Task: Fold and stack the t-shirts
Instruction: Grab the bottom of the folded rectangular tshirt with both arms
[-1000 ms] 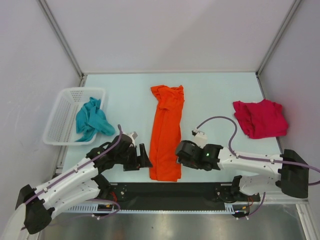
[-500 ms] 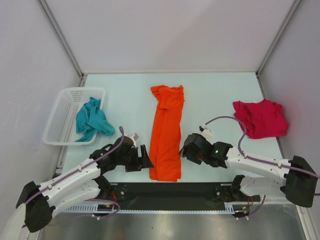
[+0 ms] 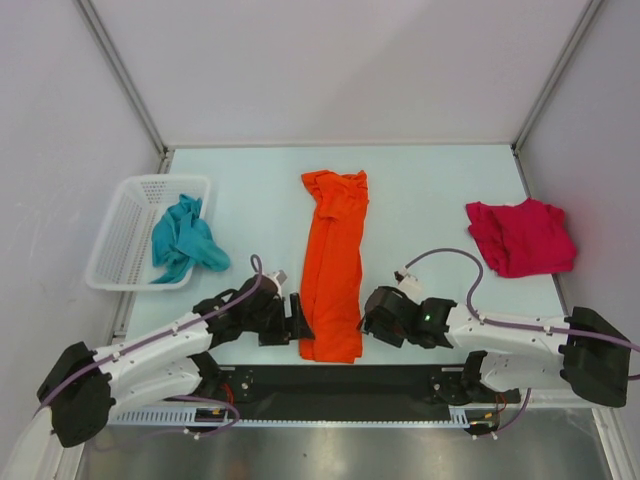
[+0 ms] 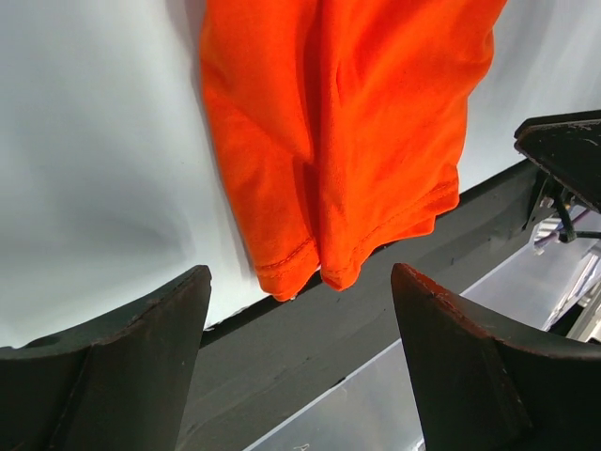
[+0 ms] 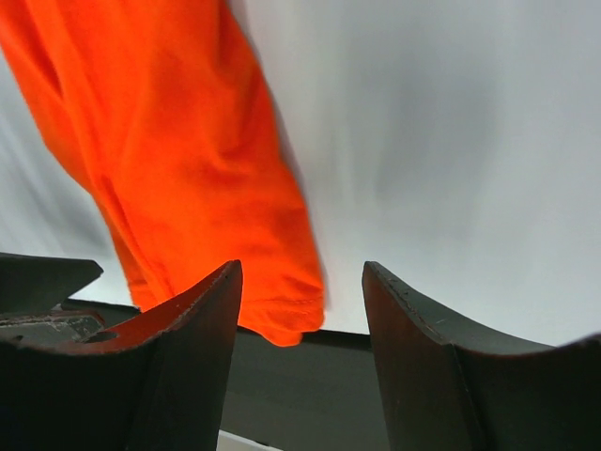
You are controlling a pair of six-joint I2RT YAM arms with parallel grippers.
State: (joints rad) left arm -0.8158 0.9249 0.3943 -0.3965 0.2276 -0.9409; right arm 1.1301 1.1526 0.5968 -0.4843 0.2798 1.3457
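The orange t-shirt's hem corner (image 3: 356, 357) (image 5: 299, 321) beside the robot's right gripper sticks out over the black strip, so the gripper will next move down onto it, going back and to the left in the top view.
The orange t-shirt (image 3: 332, 260) lies as a long narrow strip down the middle of the table, its hem at the near edge. My left gripper (image 3: 300, 322) is open just left of the hem's near corner (image 4: 310, 263), touching nothing. My right gripper (image 3: 368, 320) is open just right of the hem (image 5: 282, 319), also empty. In the left wrist view the orange cloth (image 4: 347, 141) fills the top, ahead of the left gripper (image 4: 300, 272). In the right wrist view the right gripper (image 5: 300, 266) frames the orange cloth (image 5: 178, 160) at its left finger. The red t-shirt (image 3: 520, 236) lies crumpled at the right. The teal t-shirt (image 3: 183, 240) hangs out of the basket.
A white mesh basket (image 3: 150, 182) stands at the left edge of the table. A black strip (image 3: 330, 378) runs along the near edge below the orange hem. White walls close in the table on three sides.
Both grippers have dropped toward the near edge and closed in on the orange hem, the left one shifting right. The jaws have kept their width. The t-shirts have not moved.
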